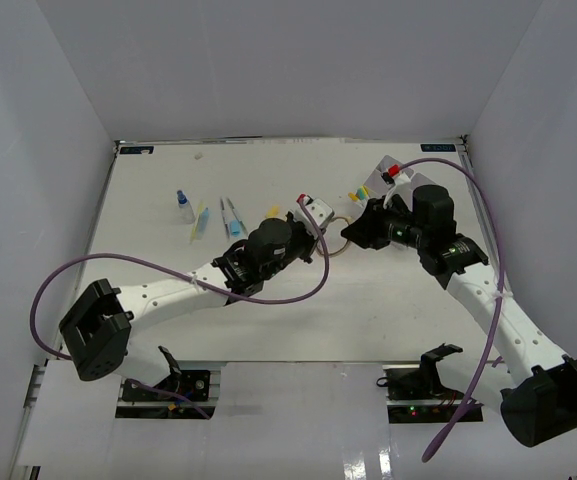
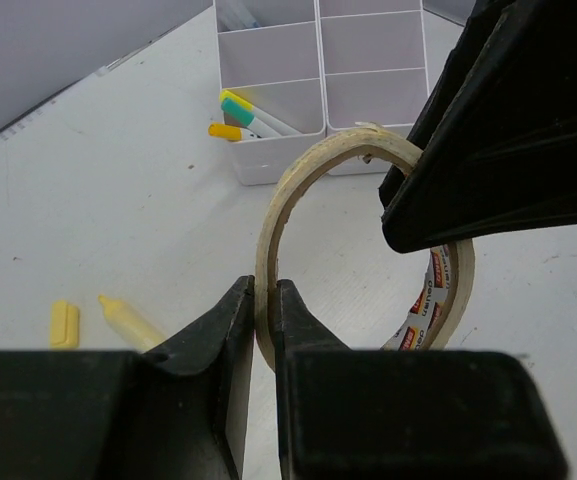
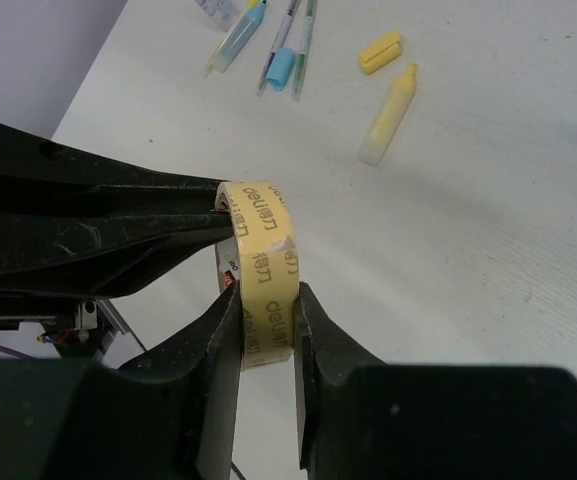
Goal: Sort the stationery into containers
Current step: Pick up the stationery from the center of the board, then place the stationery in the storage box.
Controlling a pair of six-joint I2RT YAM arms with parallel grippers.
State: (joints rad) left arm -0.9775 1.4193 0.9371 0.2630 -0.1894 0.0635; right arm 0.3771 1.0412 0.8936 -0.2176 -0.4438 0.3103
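My right gripper carries the tape ring (image 1: 336, 235) outward over the tray's far end (image 1: 385, 166) next and releases it there, since that end lies outward of the gripper.
A tan tape ring (image 1: 336, 235) stands upright between my two grippers, just in front of the white four-compartment tray (image 1: 386, 178). My left gripper (image 2: 265, 290) is shut on the ring's thin wall (image 2: 293, 180). My right gripper (image 3: 268, 295) is shut across the width of the tape ring (image 3: 265, 250) on its other side. In the top view the left gripper (image 1: 318, 226) and the right gripper (image 1: 355, 232) almost meet. The tray (image 2: 368, 95) holds green- and yellow-capped markers (image 2: 253, 118) in a near compartment.
A yellow block (image 2: 64, 324) and a yellow highlighter (image 2: 128, 320) lie on the table left of the ring. Further left lie blue-capped pens (image 1: 230, 218), a yellow pen (image 1: 200, 222) and a small blue-capped bottle (image 1: 184, 207). White walls enclose the table.
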